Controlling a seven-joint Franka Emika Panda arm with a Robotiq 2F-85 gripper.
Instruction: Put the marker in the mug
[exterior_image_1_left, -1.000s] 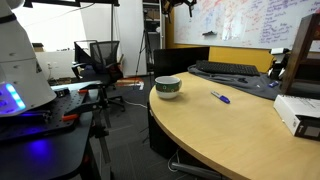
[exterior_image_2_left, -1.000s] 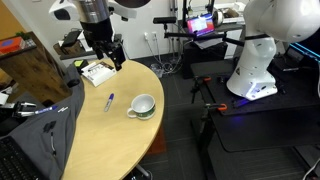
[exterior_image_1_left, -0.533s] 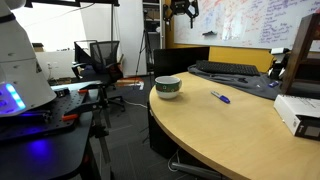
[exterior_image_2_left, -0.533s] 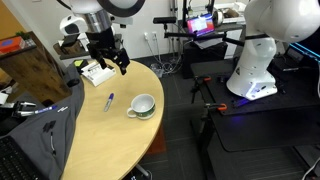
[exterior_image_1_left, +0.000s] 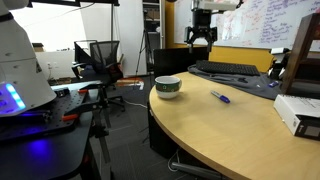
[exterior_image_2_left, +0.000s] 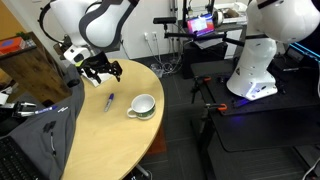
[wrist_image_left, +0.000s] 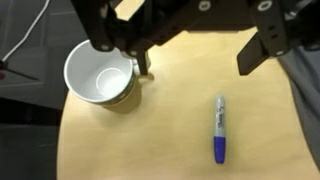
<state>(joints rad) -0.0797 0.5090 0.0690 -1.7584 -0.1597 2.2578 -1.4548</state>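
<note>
I will next move my gripper down and away from the mug onto the blue marker's grey body (exterior_image_1_left: 217, 95) (wrist_image_left: 220, 118), since the marker lies flat, well below my open fingers.
The blue marker (wrist_image_left: 219, 131) lies flat on the wooden table, right of the mug in the wrist view; it also shows in both exterior views (exterior_image_1_left: 220, 97) (exterior_image_2_left: 109, 101). The white mug with a dark green band (wrist_image_left: 100, 76) stands upright and empty, also seen in both exterior views (exterior_image_1_left: 168, 87) (exterior_image_2_left: 142, 106). My gripper (wrist_image_left: 198, 60) hangs open and empty above the table, above and between mug and marker, touching neither. It shows high over the table in both exterior views (exterior_image_1_left: 202, 37) (exterior_image_2_left: 101, 72).
A keyboard (exterior_image_1_left: 228, 69) and a white box (exterior_image_1_left: 298, 114) lie on the rounded table (exterior_image_1_left: 220, 135). A dark cloth (exterior_image_2_left: 40, 120) lies at one edge. Office chairs (exterior_image_1_left: 98, 58) and a white robot base (exterior_image_2_left: 255, 60) stand beside the table.
The arm has swung down and across toward the marker and mug; the gripper now sits lower over the table. Marker and mug have not moved.
</note>
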